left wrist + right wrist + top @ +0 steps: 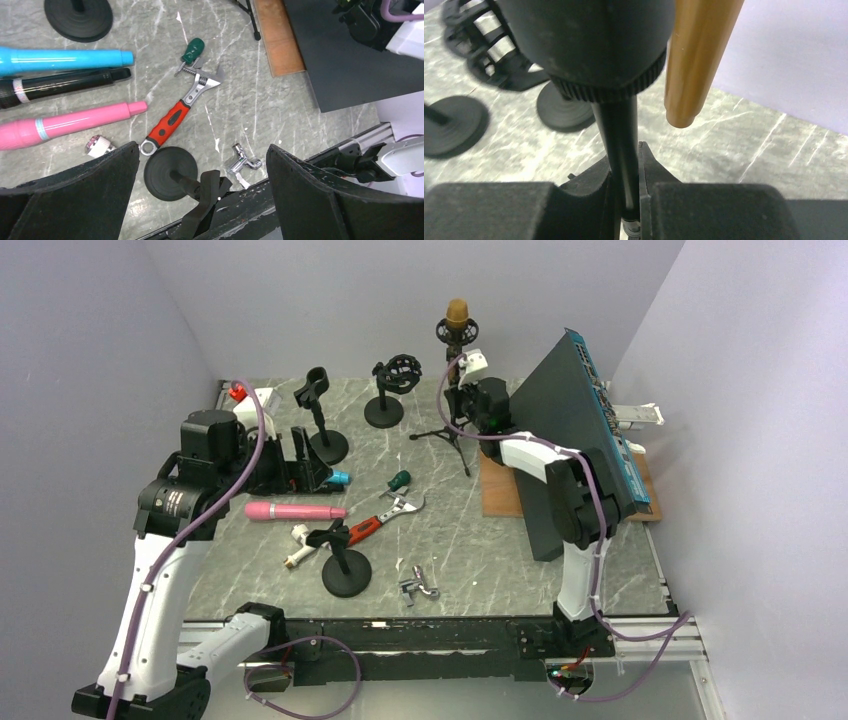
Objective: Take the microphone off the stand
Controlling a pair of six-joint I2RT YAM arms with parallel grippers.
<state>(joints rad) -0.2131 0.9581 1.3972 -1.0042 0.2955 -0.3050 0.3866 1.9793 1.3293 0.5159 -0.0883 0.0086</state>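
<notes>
The tripod stands near the far edge of the tabletop. My right gripper will next pull the stand back onto the bare tabletop (447, 488) beside the wooden board and release its pole.
The gold microphone (457, 315) sits upright in the black shock mount on top of a tripod stand (457, 430) at the back of the table. In the right wrist view its gold body (696, 60) hangs down beside the mount's black collar (589, 45). My right gripper (463, 398) (624, 167) is shut on the stand's thin black pole (620, 130), just below the collar. My left gripper (300, 470) (202, 150) hovers wide open over the left half of the table, with nothing between its fingers.
Pink (295, 511), blue (60, 59) and black (60, 86) handheld mics lie flat at the left. Three other black stands (345, 575) (325, 440) (385, 408), a red-handled wrench (385, 520) and a chrome fitting (420, 585) lie around. A dark slanted panel (580, 440) on a wooden board (500, 490) stands at the right.
</notes>
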